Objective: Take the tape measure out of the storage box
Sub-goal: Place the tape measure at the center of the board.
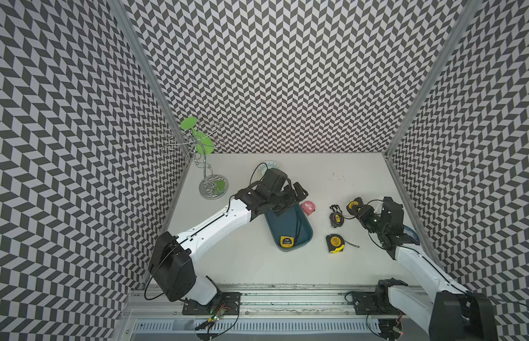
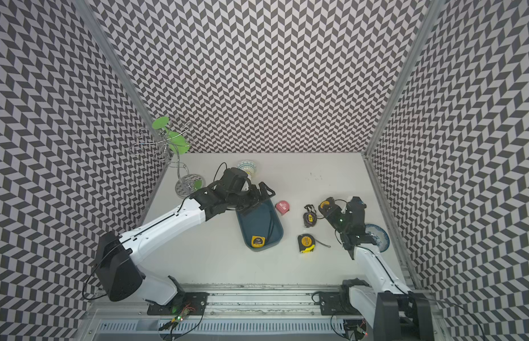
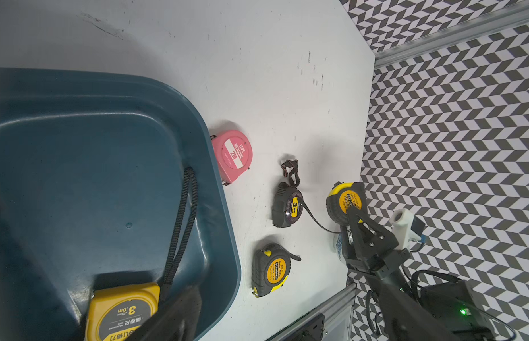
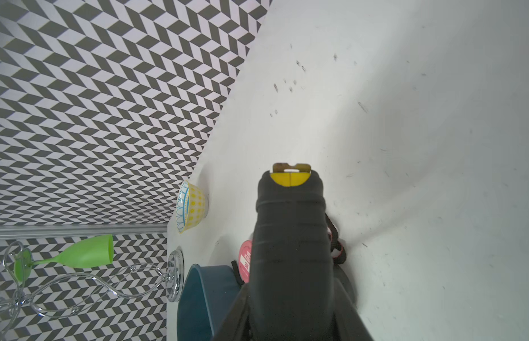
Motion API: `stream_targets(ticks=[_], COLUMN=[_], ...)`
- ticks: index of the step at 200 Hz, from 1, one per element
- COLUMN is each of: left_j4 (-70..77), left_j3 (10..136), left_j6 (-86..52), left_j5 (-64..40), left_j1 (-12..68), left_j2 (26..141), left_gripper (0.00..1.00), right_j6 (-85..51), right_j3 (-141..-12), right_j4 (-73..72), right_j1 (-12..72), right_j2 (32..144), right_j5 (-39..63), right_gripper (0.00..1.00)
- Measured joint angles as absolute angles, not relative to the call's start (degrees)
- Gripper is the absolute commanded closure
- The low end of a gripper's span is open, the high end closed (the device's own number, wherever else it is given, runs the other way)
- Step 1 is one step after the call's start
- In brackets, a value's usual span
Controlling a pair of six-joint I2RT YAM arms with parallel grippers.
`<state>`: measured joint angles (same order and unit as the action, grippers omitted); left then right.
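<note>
My right gripper next moves down and back to the bare tabletop beside the black tape measure and releases the black-and-yellow tape measure there.
The storage box [image 1: 289, 224] [image 2: 258, 221] [image 3: 94, 162], a shallow dark teal bin, lies mid-table. One yellow tape measure [image 1: 287, 241] [image 2: 257, 241] [image 3: 121, 313] rests at its near end, its black strap trailing along the floor of the box. My left gripper [image 1: 292, 202] [image 2: 258, 200] hangs open over the box's far end with nothing between its fingers. To the right, my right gripper [image 1: 356, 206] [image 2: 328, 206] is shut on a black-and-yellow tape measure [image 3: 344, 203] [image 4: 291, 236] outside the box.
A pink tape measure [image 1: 308, 207] [image 3: 232, 155] lies against the box's far right corner. A black one [image 1: 336, 219] and a black-and-yellow one [image 1: 335, 243] lie right of the box. A patterned bowl [image 2: 247, 166], chrome goblet stand [image 1: 213, 186] and blue plate [image 2: 378, 236] ring the area.
</note>
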<state>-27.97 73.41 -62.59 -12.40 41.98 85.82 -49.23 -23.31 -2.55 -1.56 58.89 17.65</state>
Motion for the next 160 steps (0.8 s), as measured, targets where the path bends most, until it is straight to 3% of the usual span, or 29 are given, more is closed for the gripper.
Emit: stream_targets(ticks=[104,127,160], left_j4=[-27.97,-27.92,-27.92], left_j3=[73.38,72.97,72.18], left_j6=[-62.43,-62.41,-62.37], left_j5=[-12.29,-12.29,-12.29], left_j1=[41.98,41.98,41.98], left_j2=[85.82,85.82,85.82], left_gripper=[0.00,0.00,0.00], right_j6=[-50.37,-50.54,-50.39], right_j3=[-16.47,-14.74,-14.63], right_j4=[-0.08,-0.10,0.47], right_j1=[-3.84,-3.90,-3.92], right_j2=[59.64,59.61,59.09], right_j5=[23.83,24.97,25.65], right_gripper=[0.91,0.81,0.53])
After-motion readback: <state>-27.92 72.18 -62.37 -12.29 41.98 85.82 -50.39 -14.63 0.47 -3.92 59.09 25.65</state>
